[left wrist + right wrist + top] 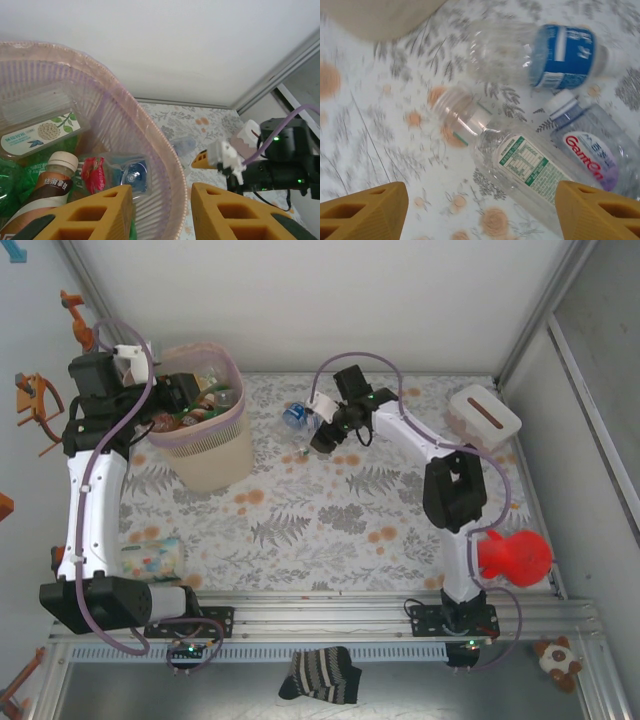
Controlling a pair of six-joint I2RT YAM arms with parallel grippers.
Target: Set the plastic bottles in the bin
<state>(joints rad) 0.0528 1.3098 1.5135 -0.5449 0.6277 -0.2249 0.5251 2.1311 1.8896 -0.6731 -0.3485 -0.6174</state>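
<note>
My right gripper turns its open fingers in line with the green-labelled bottle next and lowers them around its labelled body, since the bottle lies slantwise below.
The pale pink bin stands at the back left, holding several plastic bottles. In the left wrist view I see a red-labelled bottle, a white-capped one and a green one inside it. My left gripper hovers over the bin's rim, open, with nothing between its fingers. My right gripper is open just above three clear bottles lying on the table: a green-labelled one, a blue-labelled one and a red-lettered one. A colourful soft packet lies by the left arm's base.
A small white box with a slot sits at the back right. Near the right arm's base stands a red object. A striped sock and a plush toy lie below the rail. Frame posts and walls border the floral table.
</note>
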